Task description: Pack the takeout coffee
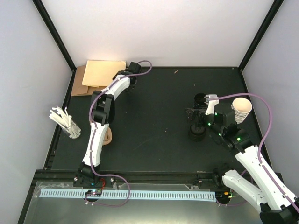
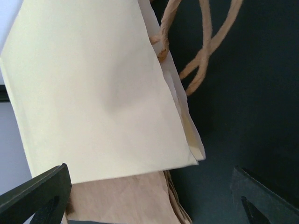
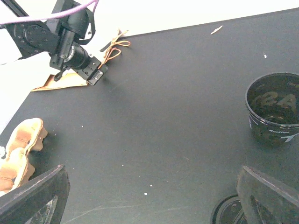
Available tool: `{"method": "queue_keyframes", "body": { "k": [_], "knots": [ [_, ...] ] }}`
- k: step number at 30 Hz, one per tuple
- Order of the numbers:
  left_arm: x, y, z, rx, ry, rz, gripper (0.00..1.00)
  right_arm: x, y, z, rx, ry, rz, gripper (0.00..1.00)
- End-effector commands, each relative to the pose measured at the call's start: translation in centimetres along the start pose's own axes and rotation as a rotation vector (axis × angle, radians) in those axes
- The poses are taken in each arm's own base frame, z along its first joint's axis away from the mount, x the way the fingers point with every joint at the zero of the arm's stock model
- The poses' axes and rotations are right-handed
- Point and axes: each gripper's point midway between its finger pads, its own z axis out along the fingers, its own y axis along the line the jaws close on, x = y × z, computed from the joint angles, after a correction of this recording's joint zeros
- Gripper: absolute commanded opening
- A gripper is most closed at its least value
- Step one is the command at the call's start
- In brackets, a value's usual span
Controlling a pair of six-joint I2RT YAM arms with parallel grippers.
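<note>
My left gripper comes down next toward the rope handles and onto the paper bag's top edge (image 1: 125,68) (image 2: 180,103) beside them.
The takeout coffee cup (image 1: 242,110), small and cream-white, sits at the right side of the table just right of my right wrist; neither wrist view shows it. The cream paper bag (image 1: 103,73) lies flat at the back left on top of a brown bag (image 1: 80,87). My left gripper (image 1: 127,80) is open at the cream bag's right edge. The left wrist view shows the cream bag (image 2: 93,93), its rope handles (image 2: 205,51) and the brown bag (image 2: 126,196) between my open fingers. My right gripper (image 1: 194,116) is open and empty above the mat.
A black plastic cup (image 3: 273,109) stands at the right, with black lids (image 1: 197,133) stacked nearby. A holder of white stirrers (image 1: 67,123) stands at the left edge. A brown molded-cardboard cup carrier (image 3: 18,149) lies by the left arm. Black frame posts stand at the back corners.
</note>
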Motion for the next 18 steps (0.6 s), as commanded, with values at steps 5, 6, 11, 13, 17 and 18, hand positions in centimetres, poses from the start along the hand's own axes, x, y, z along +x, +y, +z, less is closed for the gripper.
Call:
{"method": "queue_keyframes", "body": {
  "k": [5, 6, 11, 13, 17, 18],
  "knots": [
    [-1.4, 2.4, 2.8, -0.217, -0.009, 0.11, 0.97, -1.8, 1.4, -0.9, -0.054, -0.053, -0.018, 1.0],
    [-1.3, 2.5, 3.4, -0.239, 0.004, 0.139, 0.96, -1.7, 1.3, -0.8, -0.05, -0.052, -0.019, 1.0],
    [-0.8, 1.5, 5.3, -0.255, 0.021, 0.164, 0.94, -1.6, 1.2, -0.8, -0.042, -0.046, -0.024, 1.0],
    [-1.1, 1.4, 5.6, -0.257, 0.009, 0.165, 0.88, -1.7, 1.2, -0.9, -0.042, -0.051, -0.027, 1.0],
    [-2.0, 1.6, 5.6, -0.276, -0.02, 0.159, 0.62, -1.9, 1.2, -0.9, -0.041, -0.059, -0.032, 1.0],
    [-2.2, 1.6, 5.5, -0.273, -0.027, 0.161, 0.55, -2.0, 1.3, -0.8, -0.043, -0.059, -0.033, 1.0]
  ]
}}
